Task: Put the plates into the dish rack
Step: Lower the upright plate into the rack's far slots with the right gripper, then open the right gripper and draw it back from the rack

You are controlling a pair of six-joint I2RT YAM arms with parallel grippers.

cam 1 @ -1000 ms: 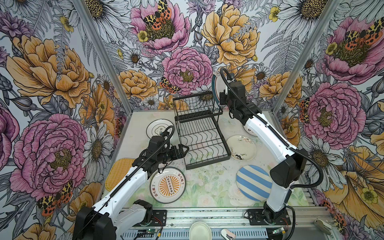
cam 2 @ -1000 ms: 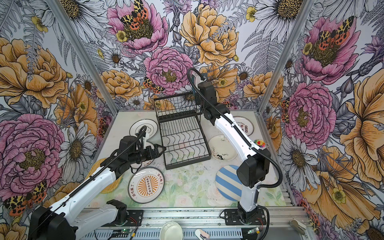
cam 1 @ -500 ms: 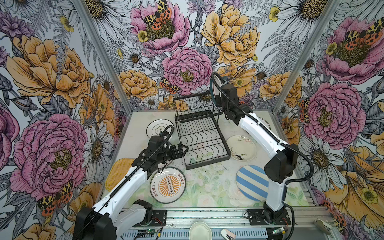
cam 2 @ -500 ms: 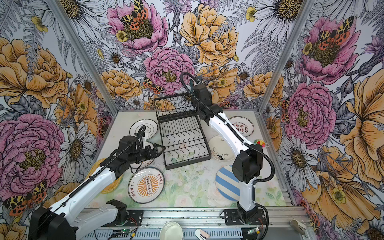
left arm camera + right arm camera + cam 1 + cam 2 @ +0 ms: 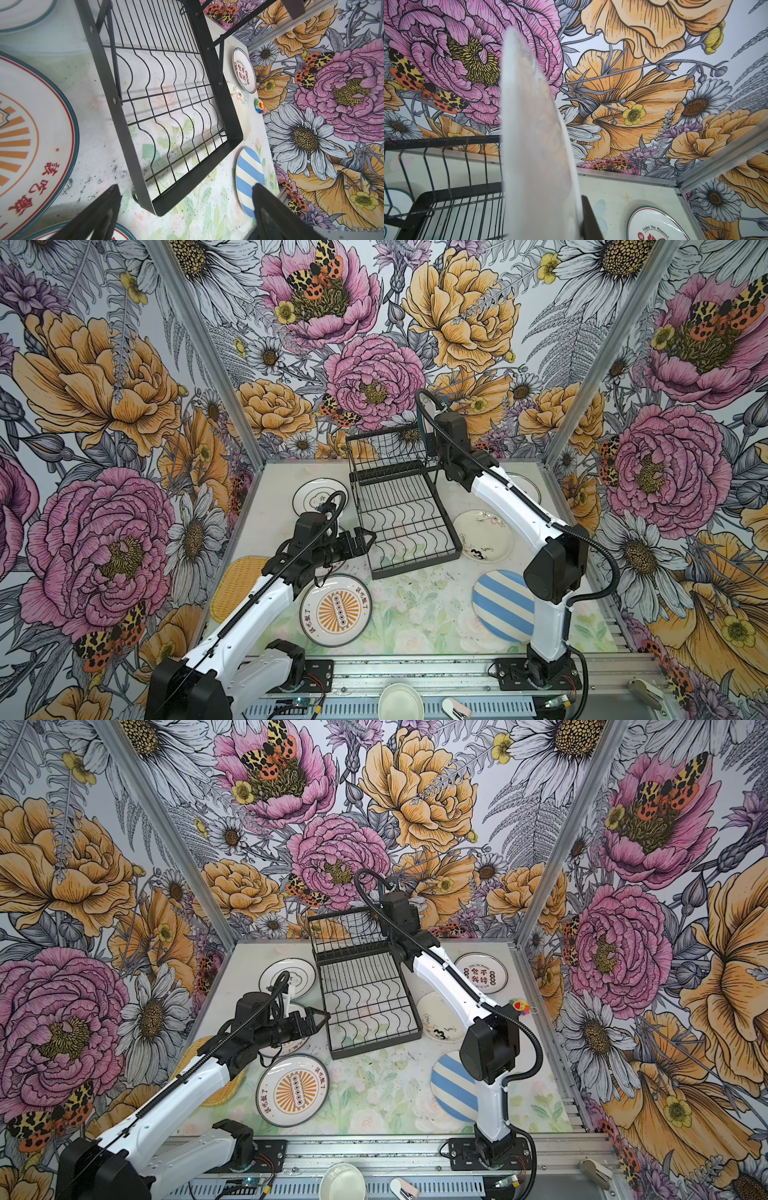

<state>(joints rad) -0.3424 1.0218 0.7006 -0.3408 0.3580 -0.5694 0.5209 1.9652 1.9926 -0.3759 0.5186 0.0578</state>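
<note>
Next, the right gripper moves down, stands the plate in the raised upper level's end slot (image 5: 420, 460) and releases it, since that slot lies below the gripper.
The black wire dish rack (image 5: 403, 514) (image 5: 365, 994) stands at mid-table with no plates in it. My right gripper (image 5: 429, 438) (image 5: 577, 220) is shut on a white, teal-rimmed plate (image 5: 533, 145) (image 5: 422, 423), held on edge above the right end of the rack's raised upper tier. My left gripper (image 5: 368, 537) (image 5: 185, 207) is open and holds nothing, just off the rack's left front edge. Flat on the table lie an orange-sunburst plate (image 5: 336, 610), a blue-striped plate (image 5: 500, 605), a doodle plate (image 5: 482, 535), two plates with Chinese characters (image 5: 318, 495) (image 5: 481, 972) and a yellow woven tray (image 5: 235, 585).
A second sunburst plate (image 5: 122, 232) lies partly under the left arm. A small pale bowl (image 5: 401, 701) and a pink-and-white object (image 5: 455, 711) sit on the front rail. A small colourful toy (image 5: 519, 1006) lies by the right wall. Flowered walls close in three sides.
My right arm has moved the held plate slightly down and leftward, at the right end of the rack's upper tier. The left arm has not moved.
</note>
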